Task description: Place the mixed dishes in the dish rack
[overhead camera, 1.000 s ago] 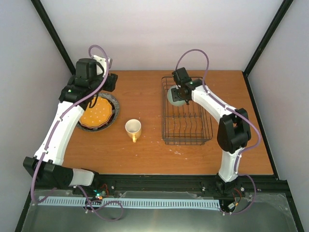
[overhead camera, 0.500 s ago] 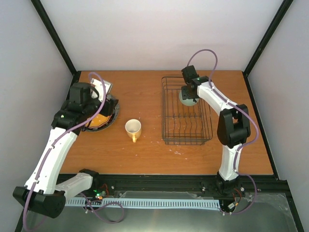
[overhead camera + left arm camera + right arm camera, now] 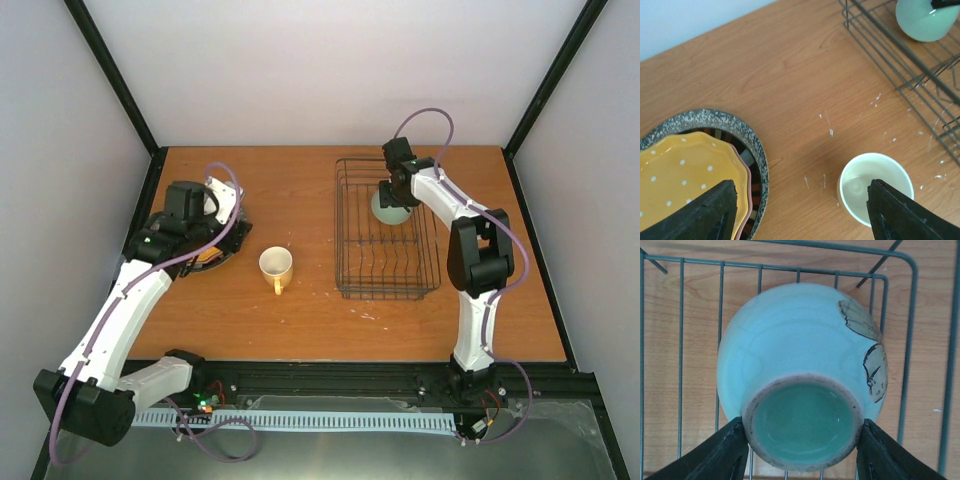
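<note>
The yellow mug is below the left gripper and to its right in the top view, so the gripper will move across and down onto the mug's rim facing the stack [image 3: 841, 185].
The small pale green bowl [image 3: 800, 365] is inside the far end of the dish rack [image 3: 385, 262], its foot ring turned up toward the wrist camera. My right gripper [image 3: 802, 455] is shut on that foot ring, one finger on each side; from above the gripper [image 3: 392, 195] sits over the bowl [image 3: 390, 210]. My left gripper [image 3: 800, 220] stands open over bare table between the plate stack and the yellow mug [image 3: 875, 187]. The orange-yellow plate [image 3: 685, 185] lies on the maroon-pink plate [image 3: 746, 200], which lies on the grey speckled plate [image 3: 715, 120]. The left arm hides most of the stack from above.
The mug [image 3: 276, 266] stands upright on the table between the stack and the rack's left wall [image 3: 338, 230]. Rows of wire tines [image 3: 385, 262] fill the near half of the rack. The rack's corner [image 3: 880, 45] shows at the upper right of the left wrist view.
The left arm has pulled back and come down over the right edge of the plate stack, and its jaws have widened. The right arm has carried the bowl rightward within the rack's far end.
</note>
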You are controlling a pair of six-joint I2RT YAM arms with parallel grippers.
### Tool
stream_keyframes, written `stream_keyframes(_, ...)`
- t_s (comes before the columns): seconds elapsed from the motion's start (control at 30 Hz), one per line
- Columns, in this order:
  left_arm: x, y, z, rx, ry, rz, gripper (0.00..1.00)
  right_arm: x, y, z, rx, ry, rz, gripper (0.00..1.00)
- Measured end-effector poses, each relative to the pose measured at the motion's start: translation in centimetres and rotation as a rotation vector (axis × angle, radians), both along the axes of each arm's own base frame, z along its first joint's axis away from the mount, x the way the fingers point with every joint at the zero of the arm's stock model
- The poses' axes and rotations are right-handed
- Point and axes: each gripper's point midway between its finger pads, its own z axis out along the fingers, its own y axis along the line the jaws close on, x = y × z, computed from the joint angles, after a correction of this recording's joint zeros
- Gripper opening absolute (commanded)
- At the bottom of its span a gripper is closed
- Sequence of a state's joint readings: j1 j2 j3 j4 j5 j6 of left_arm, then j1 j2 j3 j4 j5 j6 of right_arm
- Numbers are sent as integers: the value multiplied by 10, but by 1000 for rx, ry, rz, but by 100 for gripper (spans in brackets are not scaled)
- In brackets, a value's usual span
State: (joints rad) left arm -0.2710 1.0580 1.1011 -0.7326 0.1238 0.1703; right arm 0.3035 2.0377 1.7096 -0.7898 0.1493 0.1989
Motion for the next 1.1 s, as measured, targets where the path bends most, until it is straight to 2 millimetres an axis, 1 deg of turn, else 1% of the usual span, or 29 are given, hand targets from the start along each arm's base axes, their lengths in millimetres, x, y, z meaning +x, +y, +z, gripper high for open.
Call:
stream_keyframes(0.13, -1, 1, -16, 41, 26, -4, 71, 1, 3, -16, 5, 32, 7, 3)
stream_keyframes(0.2, -3, 2, -24, 59, 37, -9, 71, 1, 4, -18, 7, 38, 8, 4)
stream_keyframes(0.23, -4, 3, -28, 68, 44, -12, 71, 2, 4, -18, 8, 38, 8, 6)
stream_keyframes(0.3, -6, 3, -35, 82, 56, -20, 71, 2, 5, -17, 13, 37, 6, 24)
stream_keyframes(0.4, -9, 2, -44, 101, 73, -33, 70, 2, 5, -18, 16, 40, 2, 41)
stream_keyframes(0.5, -12, 1, -52, 114, 86, -47, 70, 2, 5, -18, 18, 39, -4, 46)
stream_keyframes(0.6, -16, 2, -62, 129, 106, -59, 70, 2, 4, -18, 19, 38, -14, 59)
stream_keyframes(0.7, -18, 0, -69, 139, 123, -72, 70, 3, 4, -18, 19, 36, -20, 65)
stream_keyframes(0.73, -18, -1, -71, 142, 128, -76, 70, 3, 4, -18, 20, 33, -23, 68)
stream_keyframes(0.83, -17, -2, -77, 149, 148, -82, 69, 5, 4, -14, 23, 16, -28, 70)
stream_keyframes(0.93, -16, -4, -83, 156, 169, -89, 66, 6, 3, -7, 28, -5, -30, 70)
stream_keyframes(1.03, -15, -6, -90, 166, 187, -93, 58, 5, 3, 1, 34, -25, -33, 70)
stream_keyframes(1.1, -15, -6, -94, 177, 199, -96, 55, 2, 2, 9, 43, -41, -39, 71)
